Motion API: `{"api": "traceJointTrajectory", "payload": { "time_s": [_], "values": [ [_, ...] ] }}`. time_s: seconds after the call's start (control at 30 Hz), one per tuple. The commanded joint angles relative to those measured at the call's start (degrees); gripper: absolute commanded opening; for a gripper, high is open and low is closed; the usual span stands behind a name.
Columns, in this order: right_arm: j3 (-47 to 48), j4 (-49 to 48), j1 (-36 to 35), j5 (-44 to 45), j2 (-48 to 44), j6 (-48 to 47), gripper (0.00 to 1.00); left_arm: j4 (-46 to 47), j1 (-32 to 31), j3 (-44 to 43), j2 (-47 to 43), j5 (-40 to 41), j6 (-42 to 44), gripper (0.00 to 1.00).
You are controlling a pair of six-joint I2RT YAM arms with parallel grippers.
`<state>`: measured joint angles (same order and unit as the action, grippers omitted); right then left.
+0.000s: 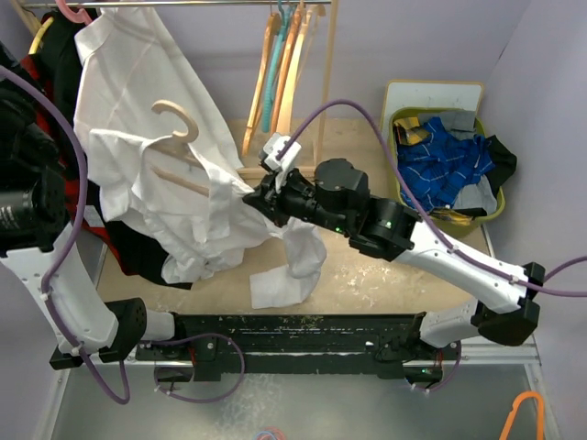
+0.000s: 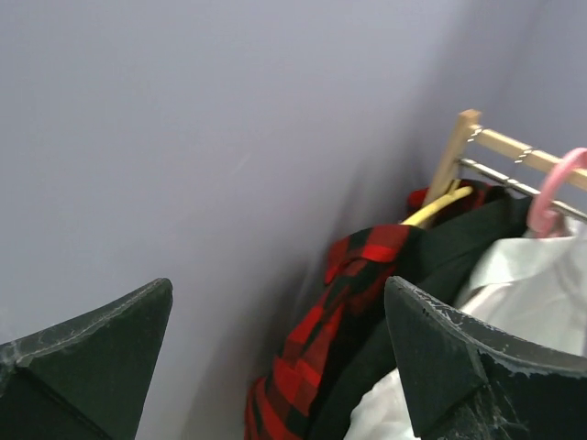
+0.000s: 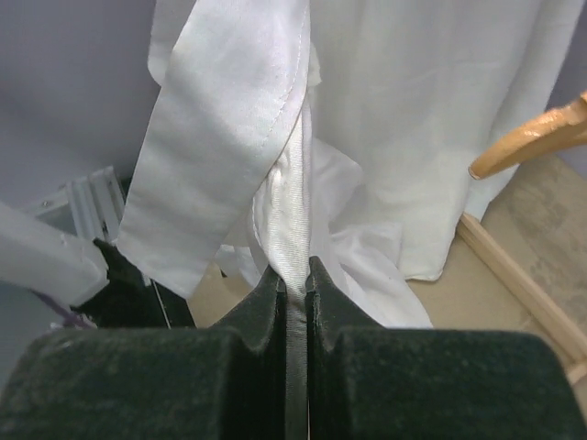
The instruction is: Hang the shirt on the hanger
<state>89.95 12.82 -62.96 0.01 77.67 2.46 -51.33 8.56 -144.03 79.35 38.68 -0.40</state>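
Observation:
The robot's right gripper will next carry the shirt (image 1: 206, 225) outward to the bar's bare part (image 1: 229, 4) by the tan hangers and release it there, because the hook of the shirt's hanger has room there.
The wrinkled white shirt (image 1: 206, 225) hangs bunched over the pale tan wooden hanger (image 1: 176, 122), whose hook sticks out above the cloth. One sleeve trails onto the table (image 1: 385, 275). My right gripper (image 1: 256, 196) is shut on a fold of the shirt's edge (image 3: 292, 220), at the shirt's right side. In the right wrist view one hanger end (image 3: 537, 136) shows at the right. My left gripper (image 2: 275, 298) is open and empty, raised at the far left and facing the wall and the rack's end.
A larger smooth white garment (image 1: 128, 64) hangs on the rail on a pink hanger (image 2: 555, 188). Red plaid and black clothes (image 2: 367, 275) hang at the left. Teal and tan hangers (image 1: 280, 64) hang behind. A yellow-green basket (image 1: 495, 209) holds blue patterned cloth (image 1: 440, 160).

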Motion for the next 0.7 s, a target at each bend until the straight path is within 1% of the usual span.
{"api": "traceJointTrajectory", "payload": {
  "time_s": [0.0,0.07,0.13,0.17,0.23,0.33,0.4,0.47,0.5,0.6,0.67],
  "values": [
    [5.26,-8.13,-1.64,22.83,1.08,12.82,0.0,6.59,0.23,4.83,-1.1,11.29,0.04,0.99],
    [8.93,-5.97,-2.13,34.4,2.92,15.92,0.0,6.74,0.23,6.71,-1.49,11.33,-0.12,0.99],
    [14.44,-0.31,-2.91,49.83,5.95,15.44,0.0,6.76,0.23,7.8,-1.73,11.09,0.13,0.99],
    [16.5,2.82,-3.0,54.9,7.5,14.22,0.0,7.15,0.23,8.67,-2.05,11.03,0.36,0.99],
    [17.7,5.03,-2.97,59.07,7.65,11.12,0.0,8.54,0.22,11.51,-3.48,10.98,1.04,0.99],
    [19.66,4.33,-2.87,62.85,8.55,5.98,0.0,8.88,0.23,14.26,-4.09,10.9,1.09,0.99],
    [24.8,8.48,-2.07,64.75,11.94,4.35,0.0,8.69,0.23,15.66,-4.28,10.7,0.5,0.99],
    [30.07,13.2,-0.37,61.22,14.54,5.43,0.0,7.94,0.23,16.44,-4.42,10.36,-0.27,1.0],
    [31.2,12.56,0.2,58.52,14.91,5.25,0.0,7.92,0.23,17.13,-4.65,10.17,-0.56,0.99],
    [31.93,6.49,0.7,52.74,15.26,1.86,0.0,7.91,0.23,19.2,-5.34,9.88,-0.97,0.99],
    [36.03,6.79,1.08,49.87,17.46,0.65,0.0,7.77,0.23,20.86,-5.69,9.21,-1.24,0.99]
  ]
}}
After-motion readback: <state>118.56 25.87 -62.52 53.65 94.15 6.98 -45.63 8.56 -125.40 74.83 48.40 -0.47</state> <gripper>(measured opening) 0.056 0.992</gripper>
